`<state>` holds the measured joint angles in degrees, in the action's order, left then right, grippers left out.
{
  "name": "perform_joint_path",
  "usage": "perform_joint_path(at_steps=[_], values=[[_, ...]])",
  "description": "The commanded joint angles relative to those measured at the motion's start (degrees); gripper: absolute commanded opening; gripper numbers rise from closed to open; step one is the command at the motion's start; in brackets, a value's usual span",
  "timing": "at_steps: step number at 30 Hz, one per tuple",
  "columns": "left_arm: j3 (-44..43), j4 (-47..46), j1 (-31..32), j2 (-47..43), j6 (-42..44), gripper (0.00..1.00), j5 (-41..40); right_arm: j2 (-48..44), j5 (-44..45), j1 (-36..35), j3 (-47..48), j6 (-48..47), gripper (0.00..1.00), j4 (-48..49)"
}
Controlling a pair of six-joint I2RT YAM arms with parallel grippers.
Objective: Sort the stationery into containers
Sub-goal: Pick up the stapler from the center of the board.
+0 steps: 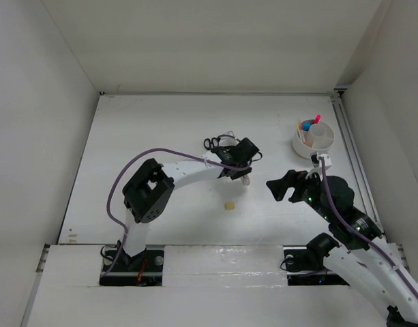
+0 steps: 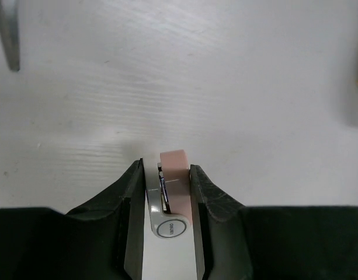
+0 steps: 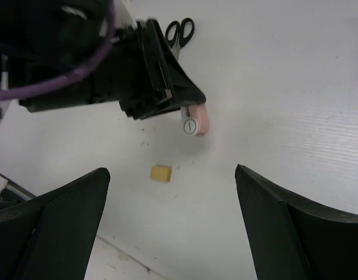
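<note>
I will move my right gripper to the left in the top view next, onto the stapler's loose end (image 1: 245,180) (image 3: 194,125), because it sticks out from my left gripper on that side.
My left gripper (image 1: 244,170) is shut on the grey-pink stapler, low over the table's middle; the stapler also shows in the right wrist view (image 3: 195,124). I cannot tell whether it touches the table. The tan eraser (image 1: 230,205) lies on the table just in front of it, and shows in the right wrist view (image 3: 160,172). The black-handled scissors (image 1: 212,144) lie just behind the left gripper. My right gripper (image 1: 282,185) is open and empty, right of the stapler. The round white organizer (image 1: 297,144) stands at the back right and holds highlighters and pencils.
White walls enclose the table on the left, back and right. A metal rail (image 1: 350,146) runs along the right side beside the organizer. The left arm's purple cable (image 1: 137,163) arcs over the table's left half.
</note>
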<state>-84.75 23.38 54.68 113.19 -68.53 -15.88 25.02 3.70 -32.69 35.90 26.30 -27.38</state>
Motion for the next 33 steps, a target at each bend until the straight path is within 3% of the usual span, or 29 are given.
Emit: perform_joint_path(at_steps=[1,8,19,33], values=[[0.29,-10.62,0.26,-10.78,11.13,0.0,-1.18,0.03,-3.88,-0.36,-1.53,3.31,0.94,8.12],[2.56,-15.19,0.26,-18.34,19.3,0.0,0.66,4.94,-4.66,-0.36,-2.67,6.12,0.93,13.82],[3.72,-18.37,0.26,-23.01,22.48,0.0,5.32,9.61,-3.89,-0.36,-7.6,9.29,0.89,31.92],[4.24,-20.56,0.26,-23.01,23.62,0.0,13.94,18.84,-6.16,1.05,-6.98,1.65,0.74,47.84]])
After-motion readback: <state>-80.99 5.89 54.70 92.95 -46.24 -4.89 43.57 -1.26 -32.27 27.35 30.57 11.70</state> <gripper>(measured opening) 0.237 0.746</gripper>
